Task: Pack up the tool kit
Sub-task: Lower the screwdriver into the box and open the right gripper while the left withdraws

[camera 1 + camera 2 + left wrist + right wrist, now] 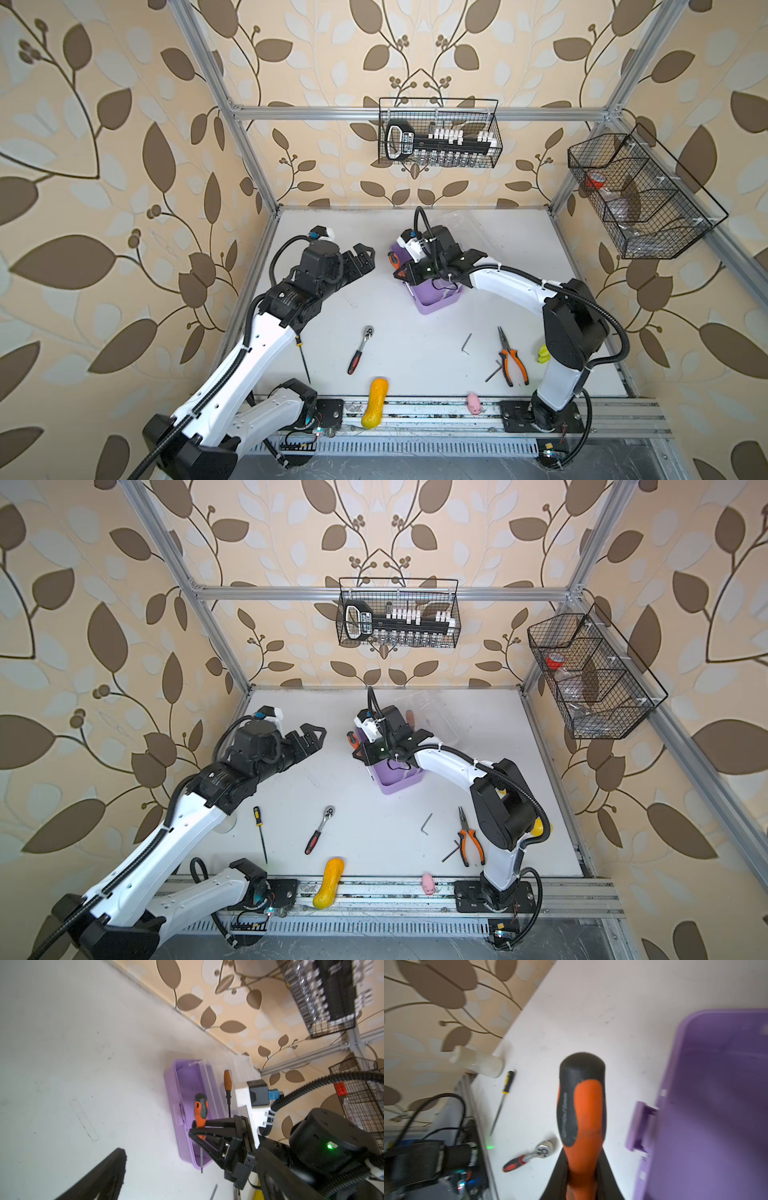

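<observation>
My right gripper is at the box's left edge, across the box from the brown-handled screwdriver, so it should turn across the box toward the clear lid (432, 715) and go down to release.
The tool kit (436, 301) is an open lilac box at mid table, also in the left wrist view (185, 1088) and the right wrist view (716, 1105). Its clear lid (432, 715) lies folded back behind it. My right gripper (402, 270) (582, 1153) is shut on an orange-and-black screwdriver (201, 1108) (581, 1101), held tilted over the box's left edge. A brown-handled screwdriver (228, 1082) rests at the box's far side. My left gripper (365, 266) (318, 744) hovers open and empty, left of the box; both fingers (108, 1174) show.
On the table lie a ratchet (359, 351), a yellow-and-black screwdriver (259, 833), pliers (513, 357) and two hex keys (467, 345). A yellow toy (375, 402) and a pink pig (474, 404) sit at the front rail. Wire baskets hang on the back wall (440, 133) and the right wall (636, 195).
</observation>
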Available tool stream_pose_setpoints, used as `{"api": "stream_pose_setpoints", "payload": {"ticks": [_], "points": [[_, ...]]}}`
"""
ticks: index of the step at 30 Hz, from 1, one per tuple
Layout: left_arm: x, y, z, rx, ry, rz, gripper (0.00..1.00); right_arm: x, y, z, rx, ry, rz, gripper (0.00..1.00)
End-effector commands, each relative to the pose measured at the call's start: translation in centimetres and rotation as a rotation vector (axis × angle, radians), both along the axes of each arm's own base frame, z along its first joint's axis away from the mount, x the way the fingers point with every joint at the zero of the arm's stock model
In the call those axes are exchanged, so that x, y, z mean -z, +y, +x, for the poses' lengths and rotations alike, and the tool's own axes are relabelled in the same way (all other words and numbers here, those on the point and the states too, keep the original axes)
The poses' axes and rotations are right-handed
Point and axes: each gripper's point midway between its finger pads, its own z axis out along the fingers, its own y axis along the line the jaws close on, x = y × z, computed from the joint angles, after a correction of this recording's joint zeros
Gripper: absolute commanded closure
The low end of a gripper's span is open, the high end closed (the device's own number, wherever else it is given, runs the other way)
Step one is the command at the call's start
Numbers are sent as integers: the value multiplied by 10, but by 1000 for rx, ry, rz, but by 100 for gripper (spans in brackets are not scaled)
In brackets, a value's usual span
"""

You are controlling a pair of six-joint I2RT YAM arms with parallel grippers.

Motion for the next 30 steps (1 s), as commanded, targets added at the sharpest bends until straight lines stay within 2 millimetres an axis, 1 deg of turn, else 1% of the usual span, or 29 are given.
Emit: {"api": "stream_pose_setpoints", "payload": {"ticks": [1,3,5,9,13,18,19,21,24,26,30], "points": [[4,31,-6,-126,-35,102,1,-1,-56,24,130,-159,-329,100],[7,37,-9,-141,-27,123,1,0,-76,37,194,-208,-438,100],[13,40,-10,-150,-2,146,1,2,-89,46,238,-226,-510,100],[23,39,-10,-149,37,159,1,3,-105,61,300,-258,-611,100],[24,39,-10,-149,36,157,1,3,-106,70,307,-267,-631,100],[25,37,-9,-144,41,157,1,10,-109,81,313,-264,-684,100],[26,37,-9,-142,44,157,1,12,-108,82,312,-261,-688,99],[28,37,-8,-140,49,160,1,18,-109,84,310,-251,-697,93],[32,38,-8,-149,61,169,1,22,-109,85,315,-243,-698,83],[36,39,-8,-153,73,181,1,23,-109,84,314,-236,-692,78],[50,38,-5,-150,112,208,1,17,-106,81,311,-234,-662,71]]}}
